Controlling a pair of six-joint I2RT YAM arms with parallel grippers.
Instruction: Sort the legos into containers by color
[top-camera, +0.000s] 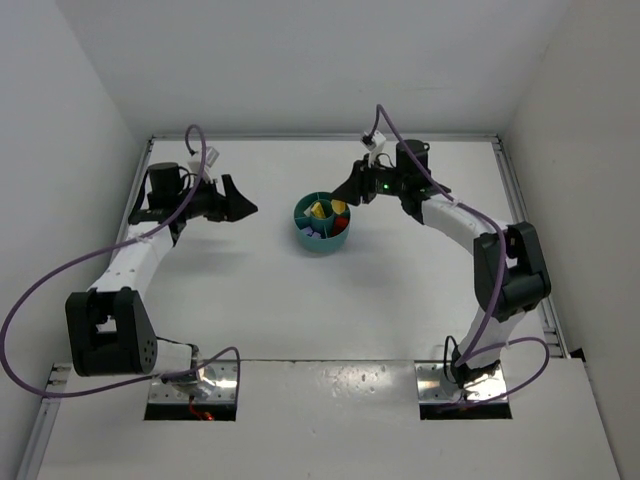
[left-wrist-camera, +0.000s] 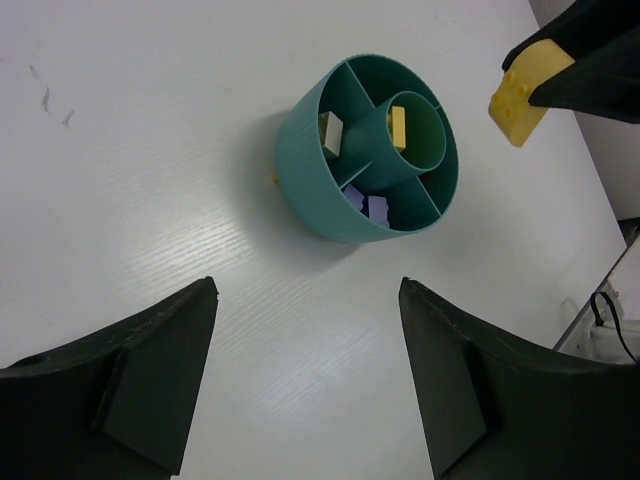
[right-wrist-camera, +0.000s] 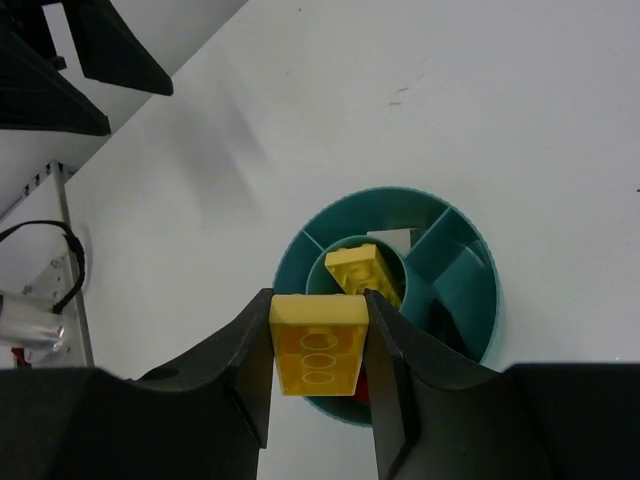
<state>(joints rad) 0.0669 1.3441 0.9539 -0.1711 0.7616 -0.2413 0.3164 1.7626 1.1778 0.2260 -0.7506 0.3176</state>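
Observation:
The dish's central cup with its yellow lego (top-camera: 321, 213) (right-wrist-camera: 357, 272) lies below my right gripper toward the left in the top view, so the gripper lowers that way next and releases.
The round teal dish (top-camera: 303, 228) (left-wrist-camera: 306, 165) (right-wrist-camera: 292, 265) sits mid-table, its containers a central cup ringed by curved sections. A yellow lego (right-wrist-camera: 362, 273) (left-wrist-camera: 398, 127) lies in the central cup. An off-white lego (left-wrist-camera: 333, 133) fills one section, purple legos (left-wrist-camera: 368, 205) another, and a red one (top-camera: 339, 224) shows in the top view. My right gripper (right-wrist-camera: 319, 345) (top-camera: 356, 184) is shut on a yellow lego (right-wrist-camera: 318, 343) (left-wrist-camera: 525, 92), held above the dish's far right part. My left gripper (left-wrist-camera: 305, 300) (top-camera: 240, 203) stands open and empty, left of the dish.
A metal rail (right-wrist-camera: 60, 290) and cable run along the table's edge in the right wrist view. White walls enclose the table on three sides.

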